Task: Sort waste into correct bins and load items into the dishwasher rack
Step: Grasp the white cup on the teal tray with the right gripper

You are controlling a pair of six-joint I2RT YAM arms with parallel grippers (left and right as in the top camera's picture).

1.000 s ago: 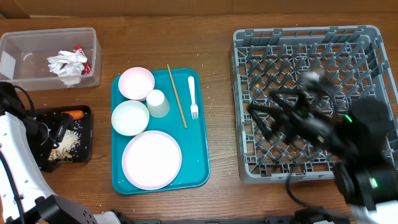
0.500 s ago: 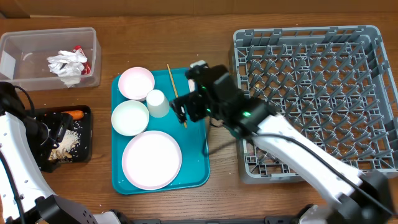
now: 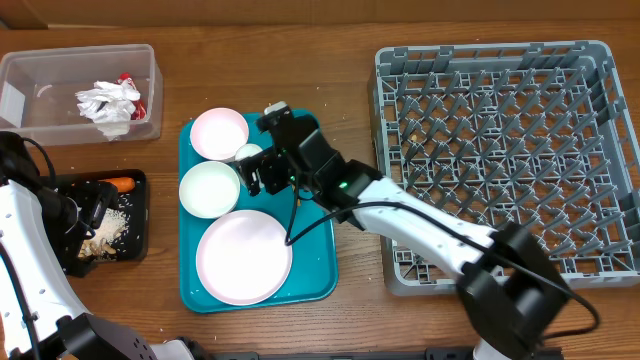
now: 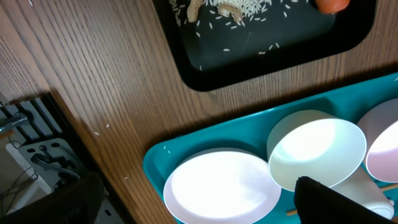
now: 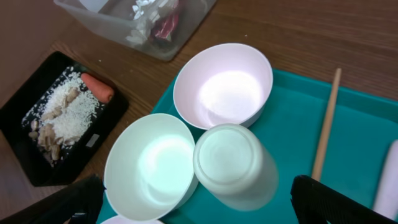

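The right gripper moves down next around the sides of the cup, one finger beside the white bowl (image 3: 209,188). The small white cup (image 5: 233,163) is still below its wide-open fingers.
My right gripper (image 3: 262,172) is open over the teal tray, its fingers (image 5: 205,200) wide apart on either side of the small white cup (image 5: 233,163), which stands upside down. The pink bowl (image 3: 219,133) and white bowl (image 3: 209,188) sit beside the cup, and the round plate (image 3: 244,257) lies at the tray's front. The wooden stick (image 5: 325,134) lies right of the cup; the fork shows only at the right wrist view's edge (image 5: 388,180). My left gripper (image 3: 92,212) is open and empty over the black tray (image 3: 138,222).
The grey dishwasher rack (image 3: 385,100) stands at the right. The clear tub (image 3: 40,80) at the back left holds napkins (image 3: 105,102) and a red wrapper (image 3: 130,85). The black tray holds grains (image 3: 110,230) and a carrot piece (image 3: 122,184).
My right arm has swung left from above the rack to the teal tray and now hangs over the cup. The left arm has not moved.
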